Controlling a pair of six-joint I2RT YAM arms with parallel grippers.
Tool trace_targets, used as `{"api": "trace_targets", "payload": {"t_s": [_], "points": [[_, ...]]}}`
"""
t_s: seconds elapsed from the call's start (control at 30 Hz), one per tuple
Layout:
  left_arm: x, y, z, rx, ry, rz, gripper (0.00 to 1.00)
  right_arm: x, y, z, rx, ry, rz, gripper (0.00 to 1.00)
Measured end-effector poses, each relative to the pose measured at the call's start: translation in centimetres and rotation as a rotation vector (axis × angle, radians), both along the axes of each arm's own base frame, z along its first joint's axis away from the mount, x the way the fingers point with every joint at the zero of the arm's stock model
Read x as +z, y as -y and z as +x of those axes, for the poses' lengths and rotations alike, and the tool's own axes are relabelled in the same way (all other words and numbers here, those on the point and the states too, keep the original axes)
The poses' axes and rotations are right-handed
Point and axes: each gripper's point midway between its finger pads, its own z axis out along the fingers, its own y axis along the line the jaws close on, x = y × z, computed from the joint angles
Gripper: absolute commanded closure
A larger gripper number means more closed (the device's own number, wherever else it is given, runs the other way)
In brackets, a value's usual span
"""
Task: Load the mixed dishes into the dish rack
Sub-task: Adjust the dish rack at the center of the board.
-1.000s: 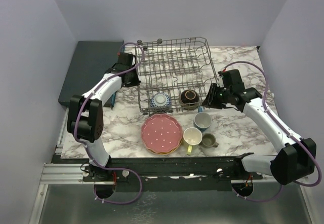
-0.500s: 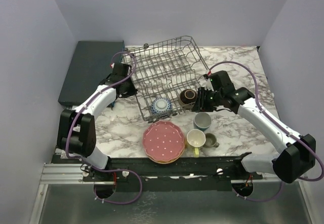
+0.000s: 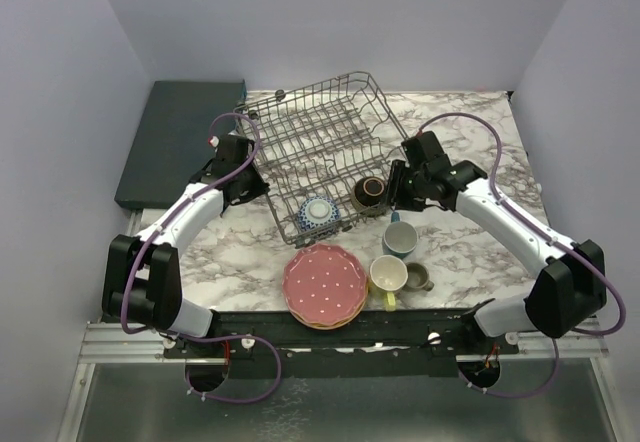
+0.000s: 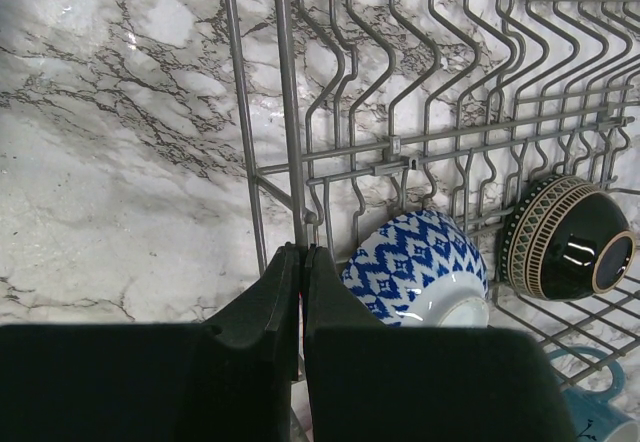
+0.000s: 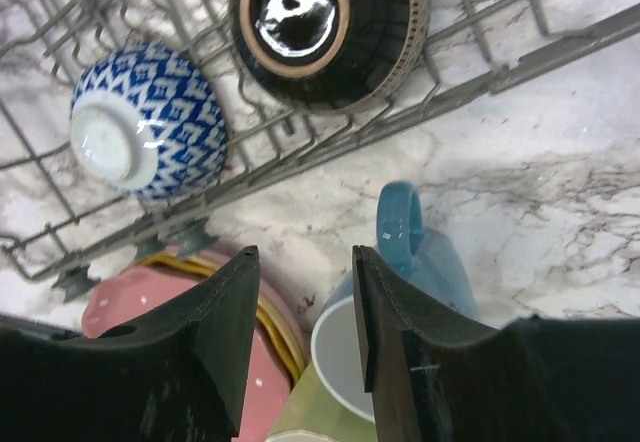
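Note:
My right gripper is above the rack's near rim (image 3: 381,208) (image 5: 388,122) beside the dark brown bowl and will go down onto it, since my left gripper is holding the opposite side.
The grey wire dish rack (image 3: 320,142) stands turned at an angle on the marble table. A blue patterned bowl (image 3: 318,210) and a dark brown bowl (image 3: 370,192) lie in its near end. My left gripper (image 3: 247,188) is shut on the top rail of the rack's left side (image 4: 293,162), with the blue bowl (image 4: 415,272) just to its right. My right gripper (image 5: 305,262) is open and empty just outside the rack's near right edge, above the blue mug (image 5: 420,252). The pink dotted plate stack (image 3: 323,284), yellow mug (image 3: 386,274) and olive-grey mug (image 3: 415,278) sit in front of the rack.
A flat dark teal slab (image 3: 180,142) lies at the back left, beside the left arm. Purple-grey walls close the table on three sides. The plates and mugs crowd the strip between the rack's near edge and the table's front edge.
The rack has turned, its left end swinging nearer, held by my left gripper. My right gripper has moved left. The plate stack and mugs sit slightly nearer the front.

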Motion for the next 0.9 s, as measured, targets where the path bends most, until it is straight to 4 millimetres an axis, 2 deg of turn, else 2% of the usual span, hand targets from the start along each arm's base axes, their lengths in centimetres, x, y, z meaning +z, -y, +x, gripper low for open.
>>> {"api": "trace_targets", "payload": {"t_s": [0.2,0.57,0.63,0.73,0.9], "points": [[0.0,0.1,0.0,-0.001,0.001,-0.006,1.00,-1.7,0.2,2.0,-0.101,-0.030,-0.048,0.50],[-0.4,0.1,0.2,-0.014,-0.027,-0.017,1.00,-4.1,0.2,3.6,-0.195,-0.067,-0.079,0.52],[-0.4,0.2,0.2,-0.018,-0.034,-0.018,1.00,-4.4,0.2,4.0,-0.200,-0.072,-0.082,0.58],[-0.4,0.2,0.2,-0.025,-0.047,-0.022,1.00,-4.7,0.5,4.2,-0.207,-0.086,-0.097,0.75],[-0.4,1.3,0.4,-0.063,-0.067,-0.065,1.00,-4.5,2.5,5.7,-0.292,-0.087,-0.071,0.98]]}}
